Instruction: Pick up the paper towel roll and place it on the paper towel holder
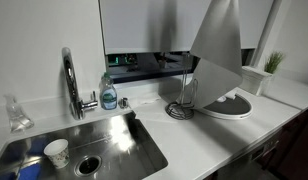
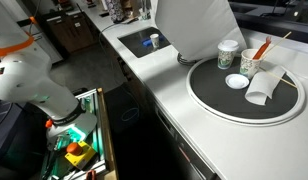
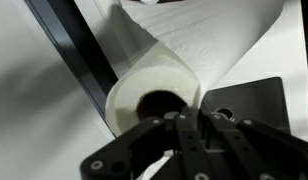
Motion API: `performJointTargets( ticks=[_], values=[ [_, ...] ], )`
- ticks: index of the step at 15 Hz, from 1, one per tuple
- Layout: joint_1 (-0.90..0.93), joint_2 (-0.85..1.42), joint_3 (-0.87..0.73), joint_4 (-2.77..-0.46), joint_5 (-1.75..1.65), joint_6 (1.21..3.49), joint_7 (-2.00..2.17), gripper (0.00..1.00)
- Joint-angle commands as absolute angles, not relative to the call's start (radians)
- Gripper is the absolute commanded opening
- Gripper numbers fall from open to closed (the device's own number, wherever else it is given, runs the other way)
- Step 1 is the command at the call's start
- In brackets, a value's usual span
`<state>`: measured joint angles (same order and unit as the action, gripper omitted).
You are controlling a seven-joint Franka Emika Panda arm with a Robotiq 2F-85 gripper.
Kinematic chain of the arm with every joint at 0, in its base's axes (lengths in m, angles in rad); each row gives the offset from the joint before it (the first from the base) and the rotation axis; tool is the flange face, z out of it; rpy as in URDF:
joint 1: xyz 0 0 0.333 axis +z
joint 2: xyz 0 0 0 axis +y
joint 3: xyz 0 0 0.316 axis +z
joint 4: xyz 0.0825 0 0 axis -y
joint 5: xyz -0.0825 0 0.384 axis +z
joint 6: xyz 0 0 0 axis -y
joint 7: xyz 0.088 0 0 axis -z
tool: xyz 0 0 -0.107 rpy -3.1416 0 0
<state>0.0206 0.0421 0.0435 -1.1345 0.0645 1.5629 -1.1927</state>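
The holder's wire loop [image 1: 185,90] stands empty below my gripper on the sink's side. I should next move toward the sink and down to release the roll over it.
The paper towel roll [image 3: 144,85] fills the wrist view, white, with its dark core hole facing the camera and a loose sheet trailing up. My gripper [image 3: 184,120] is shut on the roll's wall beside the core. In both exterior views the roll is a big pale shape held above the counter [image 1: 219,50] [image 2: 194,28], and the gripper itself is hidden. The paper towel holder [image 1: 182,100], a thin wire loop on a small ring base, stands on the counter just below and beside the roll's lower end.
A sink [image 1: 104,140] holds a white cup [image 1: 56,152], with a chrome tap [image 1: 70,80] and a soap bottle [image 1: 109,95] behind it. A wide dark round tray [image 2: 209,95] carries two cups. The arm's white links [image 2: 34,85] stand beside the counter.
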Motion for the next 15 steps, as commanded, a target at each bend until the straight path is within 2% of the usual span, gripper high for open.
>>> performJointTargets(
  ticks=[1,15],
  values=[
    [0.003,0.022,0.031,-1.154,0.109,1.618,-1.241,0.03],
    [0.017,0.129,0.061,-1.054,0.145,1.535,-1.252,0.03]
  ],
)
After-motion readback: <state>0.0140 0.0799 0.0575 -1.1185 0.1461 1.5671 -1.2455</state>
